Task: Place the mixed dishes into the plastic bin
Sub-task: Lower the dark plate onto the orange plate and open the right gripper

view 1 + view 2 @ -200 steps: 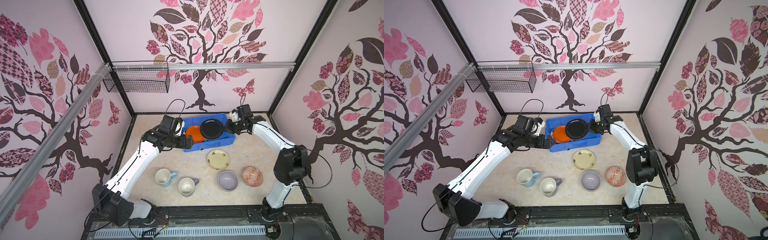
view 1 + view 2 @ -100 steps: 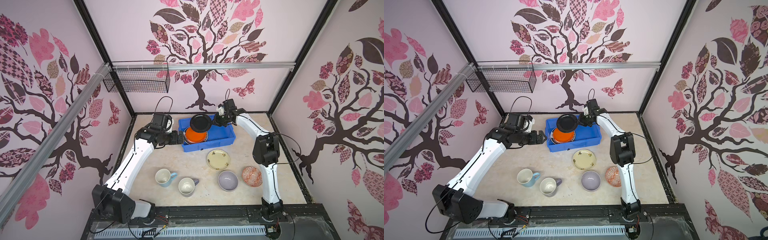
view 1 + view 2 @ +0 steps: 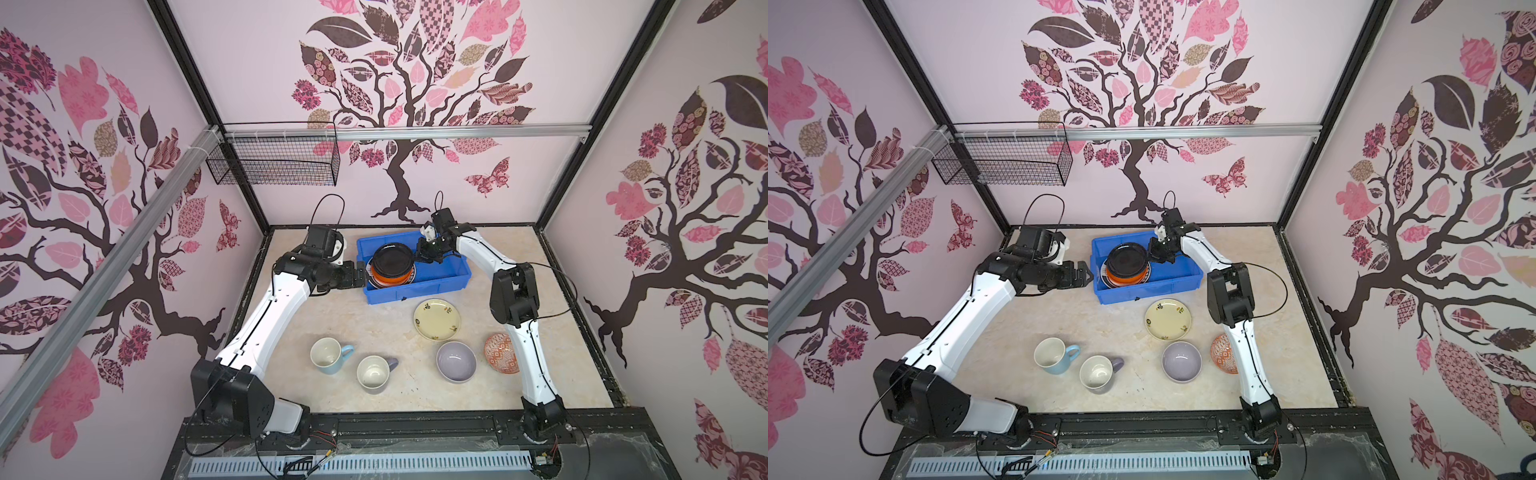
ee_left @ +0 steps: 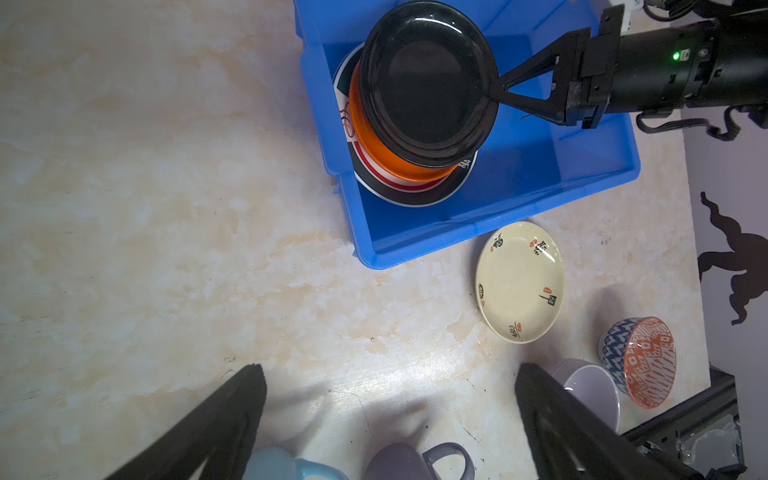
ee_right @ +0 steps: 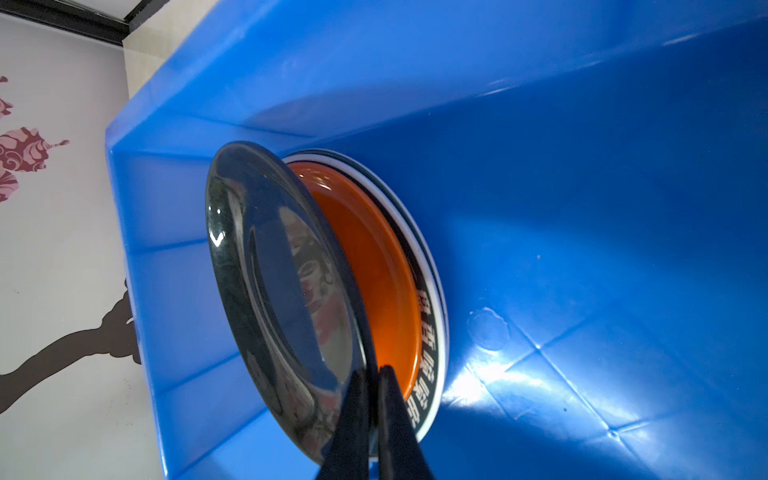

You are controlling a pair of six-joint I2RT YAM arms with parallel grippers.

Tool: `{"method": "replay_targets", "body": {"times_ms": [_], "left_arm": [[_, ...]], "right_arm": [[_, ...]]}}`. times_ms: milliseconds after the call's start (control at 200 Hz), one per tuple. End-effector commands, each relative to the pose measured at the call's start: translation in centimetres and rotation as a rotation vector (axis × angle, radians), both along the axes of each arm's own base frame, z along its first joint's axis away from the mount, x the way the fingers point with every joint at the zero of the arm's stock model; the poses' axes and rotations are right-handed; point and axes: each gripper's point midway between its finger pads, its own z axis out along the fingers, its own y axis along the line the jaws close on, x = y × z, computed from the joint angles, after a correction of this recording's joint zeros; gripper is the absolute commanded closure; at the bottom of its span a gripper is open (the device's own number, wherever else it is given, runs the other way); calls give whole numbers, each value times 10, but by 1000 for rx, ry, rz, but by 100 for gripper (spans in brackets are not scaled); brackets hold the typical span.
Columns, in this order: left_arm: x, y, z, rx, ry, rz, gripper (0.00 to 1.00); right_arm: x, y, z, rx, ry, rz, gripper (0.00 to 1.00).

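Observation:
The black plate still has a gap between it and the orange plate (image 3: 389, 281) (image 5: 374, 257), so next my right gripper will lower to set it down there and release its rim.
The blue plastic bin (image 3: 451, 272) (image 3: 1179, 274) stands at the back of the table. In it an orange plate (image 4: 376, 156) (image 5: 374, 257) lies on a dark-rimmed white plate (image 4: 415, 195). My right gripper (image 3: 419, 255) (image 5: 374, 374) is shut on the rim of a black plate (image 3: 392, 259) (image 3: 1125, 259) (image 4: 424, 83), held tilted just over the orange one. My left gripper (image 3: 361, 272) (image 4: 386, 370) is open and empty, just outside the bin's left wall. On the table lie a cream plate (image 3: 437, 319), light-blue mug (image 3: 328, 355), lavender mug (image 3: 374, 374), lavender bowl (image 3: 456, 360) and patterned bowl (image 3: 500, 353).
A black wire basket (image 3: 274, 166) hangs on the back wall at the left, above the table. The right arm's lower link (image 3: 528, 353) passes close beside the patterned bowl. The right half of the bin holds nothing.
My right gripper has carried the black plate leftward, from beside the orange plate to over it. My left gripper has drawn back out of the bin to its left side.

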Motion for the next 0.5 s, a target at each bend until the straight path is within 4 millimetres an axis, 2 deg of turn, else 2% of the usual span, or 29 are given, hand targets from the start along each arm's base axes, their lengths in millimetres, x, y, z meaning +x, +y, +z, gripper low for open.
{"method": "replay_targets", "body": {"times_ms": [0,320,475,495], "left_arm": [[3,0,-1,-5,6,2,2],[3,-3,-7,-17,25,-7,2],[3,-3,-7,-18,25,-8,2],[3,-3,-7,-19,24,-9,2]], "right_arm": [[-4,3,-30,-8,55,25,100],[-13,8,-42,-28,86,49,100],[-15,15,-42,-34,88,68,100],[-15,16,-42,-37,88,72,97]]}}
